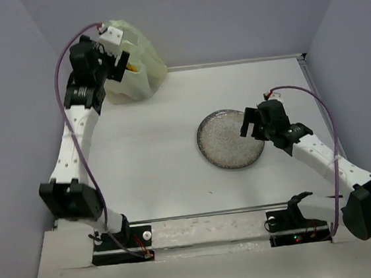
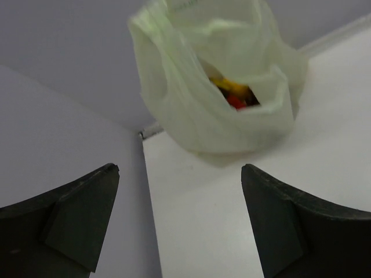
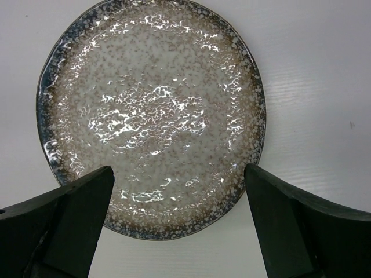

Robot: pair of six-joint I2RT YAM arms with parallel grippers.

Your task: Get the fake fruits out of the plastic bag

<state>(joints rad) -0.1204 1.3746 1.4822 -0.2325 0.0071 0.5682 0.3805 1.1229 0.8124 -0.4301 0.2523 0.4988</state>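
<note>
The bag's near rim partly covers the fruits. My left gripper should next reach outward, then lower its open fingers around that rim by the bag's side.
The pale yellow-green plastic bag (image 1: 135, 68) stands in the table's far left corner. In the left wrist view the plastic bag (image 2: 197, 110) has its mouth open, and yellow and red fake fruits (image 2: 235, 95) show inside; the rest are hidden. A bit of yellow fruit (image 1: 133, 68) shows in the top view. My left gripper (image 1: 119, 65) is open and empty, raised just beside the bag's left side; in its wrist view (image 2: 179, 174) the bag lies ahead. My right gripper (image 1: 249, 124) is open and empty, hovering over the plate's right edge (image 3: 177, 174).
A speckled grey round plate (image 1: 229, 141) lies right of the table's centre, with nothing on it; it fills the right wrist view (image 3: 75, 52). Grey walls close in the table at the back and both sides. The left wall (image 2: 64, 133) is close to my left gripper.
</note>
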